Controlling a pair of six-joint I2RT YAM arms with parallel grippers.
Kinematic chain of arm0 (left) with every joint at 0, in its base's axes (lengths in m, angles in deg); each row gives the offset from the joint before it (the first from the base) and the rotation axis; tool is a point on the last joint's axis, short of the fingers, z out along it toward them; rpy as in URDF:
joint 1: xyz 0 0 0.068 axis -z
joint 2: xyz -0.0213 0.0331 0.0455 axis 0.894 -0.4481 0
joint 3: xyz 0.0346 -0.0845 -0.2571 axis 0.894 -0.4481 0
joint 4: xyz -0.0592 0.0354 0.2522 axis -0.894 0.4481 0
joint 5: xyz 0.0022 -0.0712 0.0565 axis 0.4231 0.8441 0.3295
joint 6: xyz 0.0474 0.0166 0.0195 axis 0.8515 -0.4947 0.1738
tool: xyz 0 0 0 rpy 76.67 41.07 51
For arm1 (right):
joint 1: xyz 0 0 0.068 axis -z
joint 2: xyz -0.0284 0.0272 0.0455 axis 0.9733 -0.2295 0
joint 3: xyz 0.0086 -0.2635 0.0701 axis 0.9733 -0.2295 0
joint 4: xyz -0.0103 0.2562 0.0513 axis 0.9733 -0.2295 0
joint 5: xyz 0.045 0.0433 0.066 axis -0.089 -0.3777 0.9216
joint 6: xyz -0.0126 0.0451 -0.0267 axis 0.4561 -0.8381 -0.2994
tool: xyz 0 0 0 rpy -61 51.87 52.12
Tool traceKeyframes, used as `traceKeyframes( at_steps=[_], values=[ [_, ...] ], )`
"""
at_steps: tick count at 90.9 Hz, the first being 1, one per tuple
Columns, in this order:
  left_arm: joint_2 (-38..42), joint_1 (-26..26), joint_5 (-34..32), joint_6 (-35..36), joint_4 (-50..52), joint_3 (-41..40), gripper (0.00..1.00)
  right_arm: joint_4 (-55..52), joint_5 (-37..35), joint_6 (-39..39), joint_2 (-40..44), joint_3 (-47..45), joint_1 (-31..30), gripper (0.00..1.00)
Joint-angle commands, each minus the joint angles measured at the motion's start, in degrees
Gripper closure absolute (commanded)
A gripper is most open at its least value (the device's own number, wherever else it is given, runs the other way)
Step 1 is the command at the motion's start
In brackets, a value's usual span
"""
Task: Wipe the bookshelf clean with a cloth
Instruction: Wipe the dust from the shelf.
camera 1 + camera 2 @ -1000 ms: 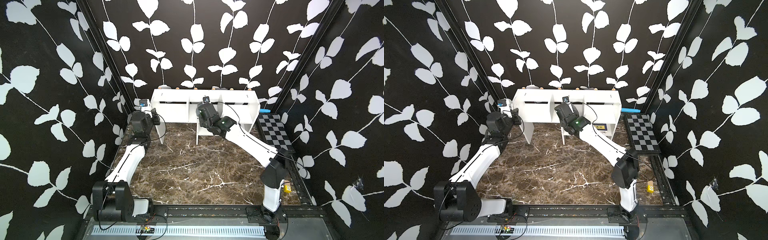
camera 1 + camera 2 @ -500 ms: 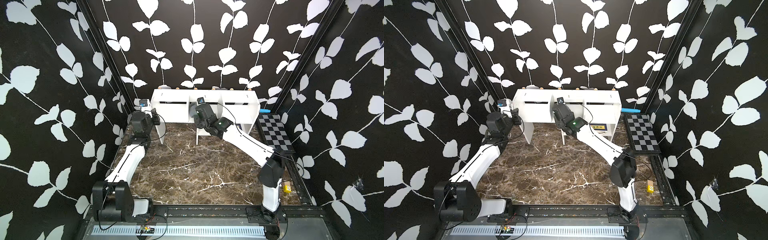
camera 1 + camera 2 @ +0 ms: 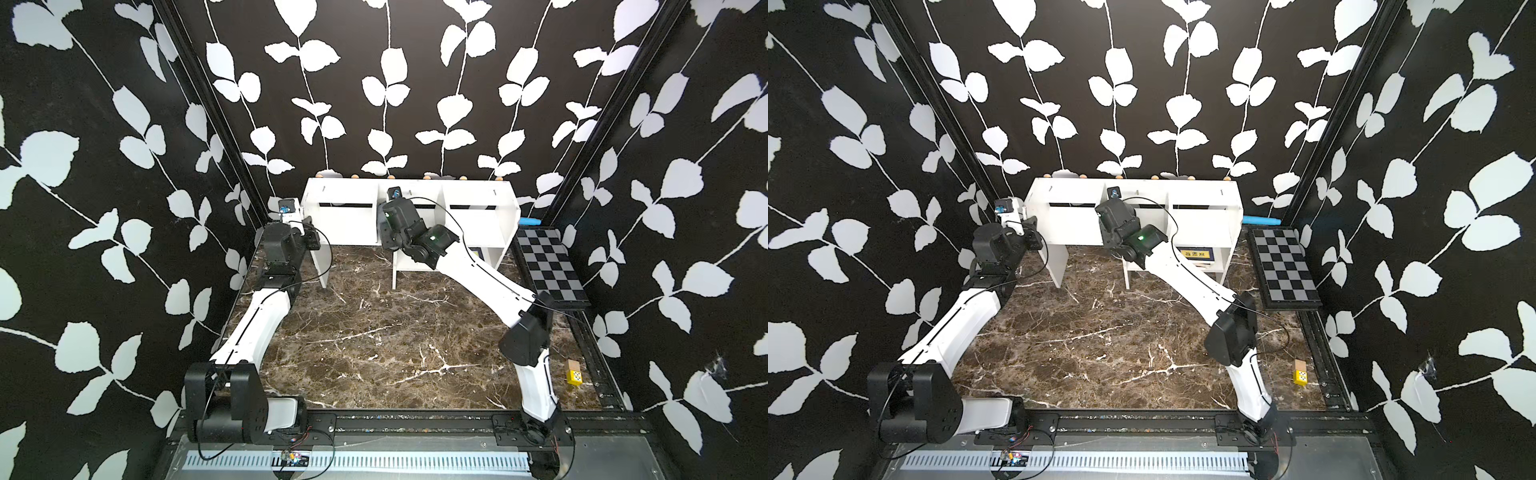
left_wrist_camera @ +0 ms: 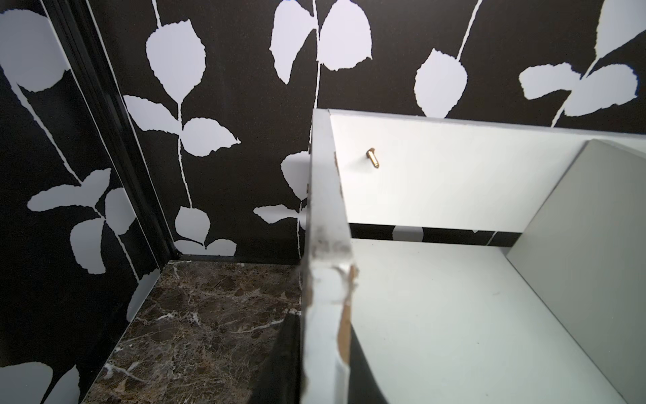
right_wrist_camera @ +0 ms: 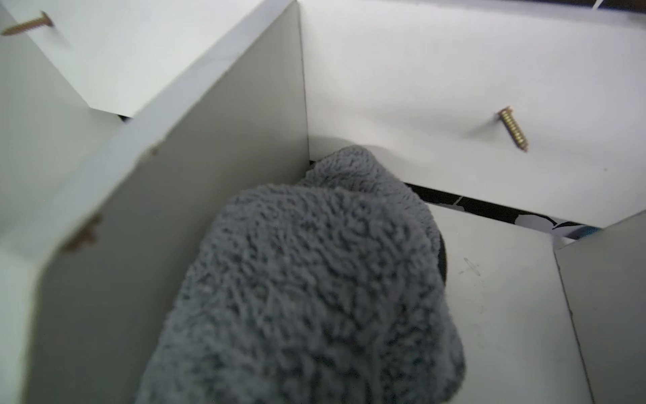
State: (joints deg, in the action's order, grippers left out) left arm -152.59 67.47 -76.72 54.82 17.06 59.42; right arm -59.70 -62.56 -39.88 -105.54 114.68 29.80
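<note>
The right gripper should take the grey cloth away from the divider (image 5: 209,175) onto the open bottom of the bookshelf's middle section (image 5: 497,289) and let go of it there, because faint marks show in that spot.
The white bookshelf (image 3: 345,216) (image 3: 1071,220) stands against the back wall in both top views. My left gripper (image 3: 309,239) (image 4: 323,335) is shut on its left end panel (image 4: 327,245), with one black finger (image 4: 286,349) on each side of the chipped edge. My right gripper (image 3: 392,220) (image 3: 1113,216) reaches into the middle compartment. In the right wrist view the grey cloth (image 5: 314,280) is bunched over the jaws and hides them. The cloth presses into the corner by the divider (image 5: 209,175). In the top views the wrist hides the cloth.
Screws (image 5: 513,128) (image 4: 373,158) stick out of the shelf's back panel. A black-and-grey checkered board (image 3: 548,266) lies at the right, with a blue object (image 3: 528,221) behind it. A small yellow block (image 3: 574,374) sits near the right rail. A book (image 3: 1196,253) lies in the lower cubby.
My right arm has slid left along the shelf with the cloth, toward the divider. The left arm has not moved.
</note>
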Motion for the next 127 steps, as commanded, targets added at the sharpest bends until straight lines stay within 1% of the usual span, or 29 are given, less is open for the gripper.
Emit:
traceKeyframes(
  at_steps=[1, 19, 25, 35, 42, 47, 48, 53, 60, 68, 83, 88, 93, 97, 102, 105, 109, 111, 114, 118, 120, 127],
  values=[
    [1.02, 2.32, 6.98, -7.65, -1.19, -0.7, 1.0, -5.91, -4.61, -1.02, -1.21, 3.32, 0.45, 1.0],
    [0.88, 2.32, 7.45, -8.11, -1.27, -0.52, 1.0, -4.61, -14.31, -4.09, 4.72, -5.84, 2.05, 1.0],
    [1.13, 2.34, 7.2, -8.02, -1.28, -0.61, 1.0, -4.42, -16.24, -4.98, 6.53, -8.35, 2.95, 1.0],
    [1.2, 2.38, 6.95, -7.85, -1.23, -0.63, 1.0, -2.52, -13.57, -4.33, 8.04, -10.95, 3.96, 1.0],
    [1.04, 2.36, 7.07, -7.85, -1.18, -0.59, 1.0, -2.68, -7.87, -3.16, 7.7, -9.91, 4.23, 1.0],
    [1.02, 2.34, 7.08, -7.84, -1.19, -0.61, 1.0, -4.08, -5.82, -3.07, 7.59, -8.75, 4.14, 1.0],
    [1.02, 2.33, 7.08, -7.84, -1.19, -0.69, 1.0, -4.35, -5.32, -3.02, 7.62, -8.51, 4.14, 0.99],
    [0.97, 2.34, 7.08, -7.8, -1.23, -0.7, 1.0, -5.02, -3.57, -2.89, 8.5, -8.3, 4.01, 0.82],
    [0.8, 2.32, 7.12, -7.92, -1.24, -0.62, 1.0, -3.91, -3.28, -2.11, 11.02, -9.3, 3.35, 0.51],
    [0.83, 2.32, 7.17, -7.93, -1.23, -0.59, 1.0, -3.15, -3.62, -0.63, 12.45, -9.34, 2.64, 0.42],
    [1.02, 2.36, 6.73, -7.76, -1.14, -0.7, 1.0, -3.81, -8.01, 0.19, 13.2, -8.08, 1.77, 0.25],
    [1.02, 2.35, 6.74, -7.71, -1.12, -0.69, 1.0, -3.38, -9.09, 0.19, 13.64, -8.41, 1.64, 0.22],
    [1.09, 2.32, 6.68, -7.67, -1.09, -0.62, 1.0, -3.36, -10.0, 0.03, 13.88, -8.64, 1.51, 0.21],
    [1.17, 2.32, 6.58, -7.59, -1.1, -0.6, 1.0, -3.23, -10.05, 0.01, 13.98, -9.02, 1.42, 0.23],
    [1.19, 2.31, 6.47, -7.5, -1.01, -0.61, 1.0, -3.32, -9.96, -0.31, 13.8, -9.5, 1.39, 0.3],
    [1.19, 2.32, 6.4, -7.5, -1.08, -0.59, 1.0, -3.49, -9.62, -0.48, 13.54, -9.77, 1.41, 0.42],
    [1.19, 2.36, 6.44, -7.49, -1.09, -0.6, 1.0, -3.82, -9.5, -0.95, 13.19, -10.09, 1.41, 0.64],
    [1.19, 2.33, 6.46, -7.49, -1.05, -0.65, 1.0, -3.95, -9.48, -1.26, 12.95, -10.4, 1.41, 0.73],
    [1.26, 2.32, 6.46, -7.49, -0.95, -0.62, 1.0, -3.88, -9.36, -1.68, 12.69, -10.91, 1.39, 0.84],
    [1.34, 2.34, 6.39, -7.49, -0.92, -0.72, 1.0, -3.28, -8.99, -1.97, 12.3, -11.82, 1.41, 0.96],
    [1.36, 2.32, 6.38, -7.45, -0.96, -0.71, 1.0, -2.81, -8.71, -2.11, 11.98, -12.17, 1.52, 1.0],
    [1.44, 2.32, 6.3, -7.41, -0.92, -0.68, 1.0, -2.49, -7.88, -2.39, 10.22, -11.31, 2.11, 1.0]
  ],
)
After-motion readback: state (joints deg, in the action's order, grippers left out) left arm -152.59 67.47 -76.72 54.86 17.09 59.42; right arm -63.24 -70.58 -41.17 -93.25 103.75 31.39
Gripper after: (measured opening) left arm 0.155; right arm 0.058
